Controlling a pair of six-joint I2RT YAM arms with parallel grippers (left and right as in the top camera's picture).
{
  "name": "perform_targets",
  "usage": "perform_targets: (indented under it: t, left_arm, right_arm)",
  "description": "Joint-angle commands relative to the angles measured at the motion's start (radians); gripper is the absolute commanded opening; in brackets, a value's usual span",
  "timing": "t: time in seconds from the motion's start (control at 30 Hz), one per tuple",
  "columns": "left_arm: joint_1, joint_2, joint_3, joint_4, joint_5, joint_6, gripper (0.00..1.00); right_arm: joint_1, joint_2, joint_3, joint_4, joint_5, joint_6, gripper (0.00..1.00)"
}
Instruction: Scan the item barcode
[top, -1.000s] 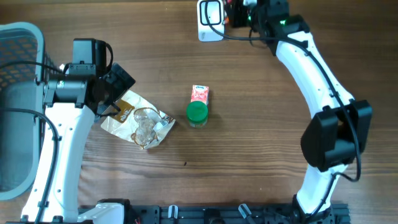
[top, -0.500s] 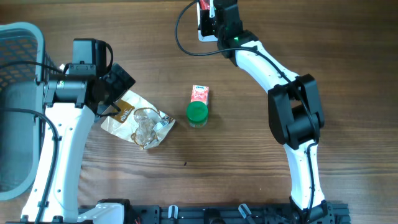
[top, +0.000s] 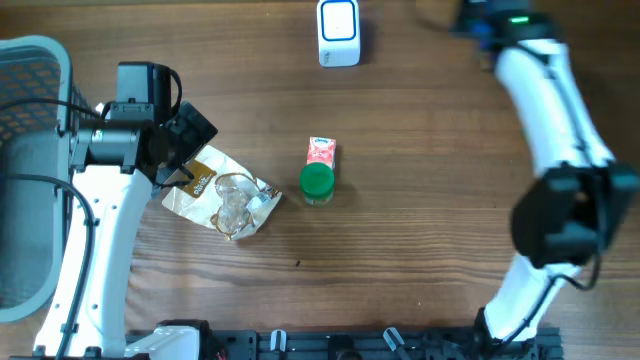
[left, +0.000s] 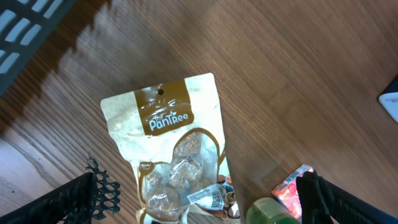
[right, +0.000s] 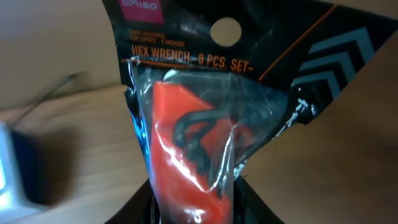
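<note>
The table's side (top: 622, 95) opposite the basket lies right of my right gripper in the overhead view, so I will swing there, away from the scanner (top: 338, 32), and release the pack.
The item is a black pack marked "hex wrench" (right: 199, 118), with an orange holder showing behind clear plastic. My right gripper (right: 196, 211) is shut on the pack's lower end. From overhead that gripper (top: 472, 18) is a blur at the table's far edge, right of the white and blue scanner (top: 338, 32), and the pack itself cannot be made out there. The scanner (right: 11, 168) is a blurred shape at the left edge of the right wrist view. No barcode shows on the pack. My left gripper (left: 205, 200) hangs open above a snack bag (left: 177, 155).
The snack bag (top: 222, 192) lies left of centre, under the left gripper (top: 185, 140). A green-capped bottle (top: 317, 182) and a small red carton (top: 321, 152) lie together mid-table. A grey mesh basket (top: 30, 60) stands at the left edge.
The right arm was at the scanner, then swung right along the far edge with the pack in its grip. The left arm has not moved.
</note>
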Motion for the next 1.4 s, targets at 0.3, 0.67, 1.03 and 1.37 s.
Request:
perform_targets:
  t: [0.3,0.67,1.03,1.37]
  left_arm:
    - [0.005,0.002,0.002,0.0,-0.002,0.015,1.0]
    - [0.005,0.002,0.002,0.0,-0.002,0.015,1.0]
    - [0.005,0.002,0.002,0.0,-0.002,0.016,1.0]
    - [0.005,0.002,0.002,0.0,-0.002,0.015,1.0]
  right_arm:
    - [-0.581,0.073,-0.291,0.089,0.025,0.01,0.05]
    - [-0.852,0.185,-0.301,0.19,0.049,0.014,0.16]
    - [-0.855,-0.218,-0.276,0.127,-0.246,0.047,1.0]
    - [-0.481,-0.4,-0.287,0.044,-1.209,0.169,1.0]
